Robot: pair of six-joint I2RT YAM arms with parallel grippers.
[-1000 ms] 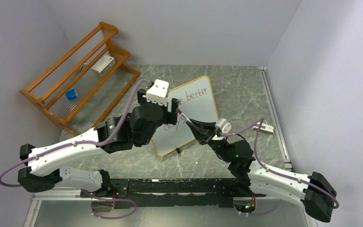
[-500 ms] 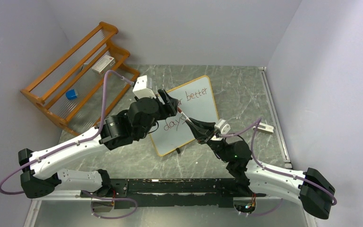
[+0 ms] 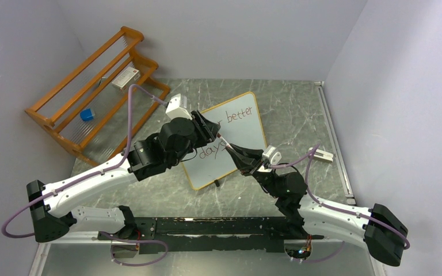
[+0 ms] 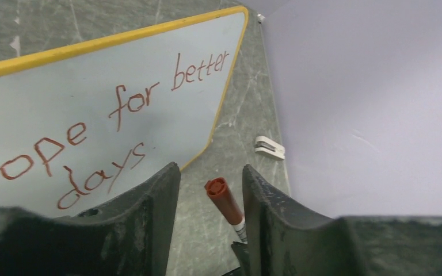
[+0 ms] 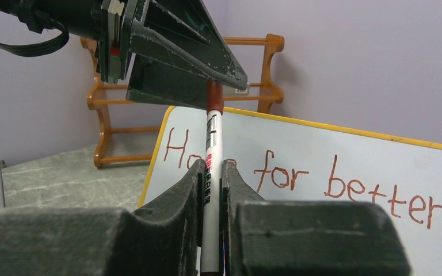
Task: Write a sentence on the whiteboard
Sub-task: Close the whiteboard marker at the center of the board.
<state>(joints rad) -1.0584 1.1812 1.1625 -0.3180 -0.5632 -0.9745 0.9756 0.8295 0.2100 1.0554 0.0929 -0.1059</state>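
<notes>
The sentence (image 3: 235,116) is written, so I should next lower my right gripper toward the small white object and release the marker on the bare tabletop below.
The whiteboard (image 3: 247,135) lies tilted on the marble table, with the sentence (image 3: 235,116) "Hope for better days" in red-brown ink in two rows. The sentence (image 4: 132,103) also shows in the left wrist view. My right gripper (image 3: 233,150) hovers over the board's lower edge, shut on a white marker (image 5: 212,135) that points out from between its pads toward my left gripper. My left gripper (image 4: 210,172) stands open around the marker's red-brown end (image 4: 223,201), which sits close to the right finger with a gap on the left. In the right wrist view the left fingers (image 5: 195,52) cover the marker's top.
An orange wooden rack (image 3: 101,86) stands at the back left, holding a blue cube (image 3: 87,115) and a small white box (image 3: 125,77). A small white object (image 3: 323,154) lies on the table right of the board, near the right wall.
My left wrist has turned and its gripper has come down around the marker's red end, with the jaws narrowing. The right gripper and the marker have stayed put.
</notes>
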